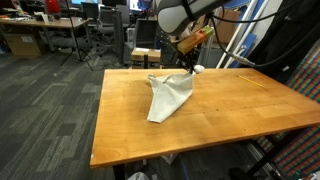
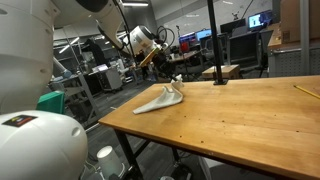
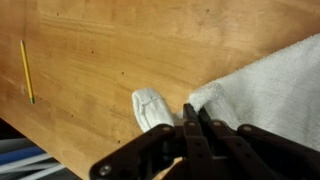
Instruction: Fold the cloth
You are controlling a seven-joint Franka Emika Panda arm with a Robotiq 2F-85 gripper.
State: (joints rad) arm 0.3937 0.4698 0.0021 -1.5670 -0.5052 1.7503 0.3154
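The cloth's flat end (image 1: 160,112) lies spread out, so my gripper will cross the white cloth, then go down there to release its pinched corner.
A white cloth (image 1: 168,96) lies on the wooden table (image 1: 230,105), partly lifted at its far corner. It also shows in an exterior view (image 2: 160,98) and in the wrist view (image 3: 270,85). My gripper (image 1: 189,68) is shut on a corner of the cloth and holds it a little above the table; it shows too in an exterior view (image 2: 172,80). In the wrist view the fingers (image 3: 195,118) pinch the cloth's edge, and a rolled bit of cloth (image 3: 152,108) sticks out beside them.
A yellow pencil (image 3: 27,72) lies on the table near its far edge, also seen in an exterior view (image 1: 243,77). A black stand (image 2: 217,60) is on the table. Office desks and chairs (image 1: 70,35) stand behind.
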